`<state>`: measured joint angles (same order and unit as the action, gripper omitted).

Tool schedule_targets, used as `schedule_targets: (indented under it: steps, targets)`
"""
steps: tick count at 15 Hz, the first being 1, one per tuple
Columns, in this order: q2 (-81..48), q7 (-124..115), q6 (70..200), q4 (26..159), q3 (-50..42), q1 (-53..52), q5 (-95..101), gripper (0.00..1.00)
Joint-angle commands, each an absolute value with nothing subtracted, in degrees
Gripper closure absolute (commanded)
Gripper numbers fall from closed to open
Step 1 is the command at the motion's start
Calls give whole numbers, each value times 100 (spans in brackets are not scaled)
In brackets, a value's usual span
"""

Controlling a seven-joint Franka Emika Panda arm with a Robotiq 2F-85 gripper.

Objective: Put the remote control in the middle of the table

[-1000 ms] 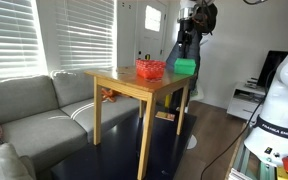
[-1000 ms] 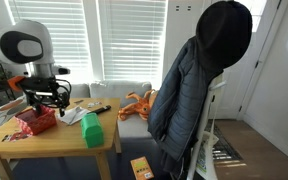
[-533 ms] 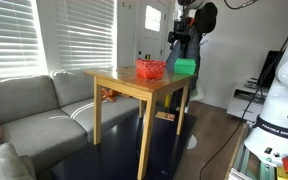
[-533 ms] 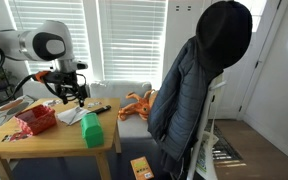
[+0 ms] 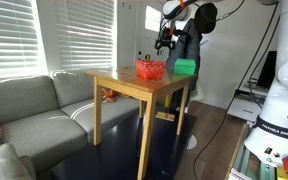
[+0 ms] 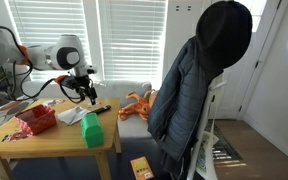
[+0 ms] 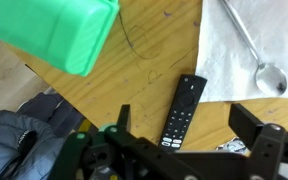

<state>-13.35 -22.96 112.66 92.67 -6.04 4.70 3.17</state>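
Observation:
The remote control lies flat below, between the robot's open fingers, so the gripper will next go down onto the remote's middle (image 6: 103, 111) (image 7: 181, 113) and close across its slim width.
The remote control (image 7: 182, 108) is a slim black oblong lying flat on the wooden table (image 7: 144, 70), next to a white napkin. In an exterior view it lies near the table's edge (image 6: 102, 108). My gripper (image 7: 187, 125) is open and empty, hovering above the remote with one finger on either side of its lower end. In both exterior views the gripper (image 6: 89, 93) (image 5: 164, 38) hangs above the table (image 6: 54, 143) (image 5: 124, 82). The remote does not show in the view with the sofa.
A green box (image 7: 54, 35) (image 6: 92, 130) (image 5: 185, 66) and a red mesh basket (image 6: 36, 118) (image 5: 150, 69) stand on the table. A spoon (image 7: 254, 45) lies on the napkin (image 7: 224, 60). A dark coat (image 6: 199, 85) hangs beside the table. A sofa (image 5: 34, 110) is near.
My arm has swung a short way across the table to above the remote. The gripper stays open. Nothing on the table has moved.

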Motion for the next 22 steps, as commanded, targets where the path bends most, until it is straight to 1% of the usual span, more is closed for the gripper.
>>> schedule_targets:
  steps: [1, 7, 17, 19, 20, 21, 22]
  targets:
    - [-1933, -2749, 11608, 8746, -673, 335, 485, 0]
    - [-2406, -2633, 11905, 8555, -682, 319, 323, 0]
    - [-2597, -2510, 12165, 8726, -675, 443, -141, 0]
    - [-2637, -2484, 12180, 8732, -679, 443, -146, 5]
    - [-2654, -2460, 12175, 8737, -682, 437, -128, 12]
    - [-2668, -2454, 12175, 8741, -682, 433, -125, 31]
    - [-2680, -2459, 12175, 8744, -685, 425, -113, 37]
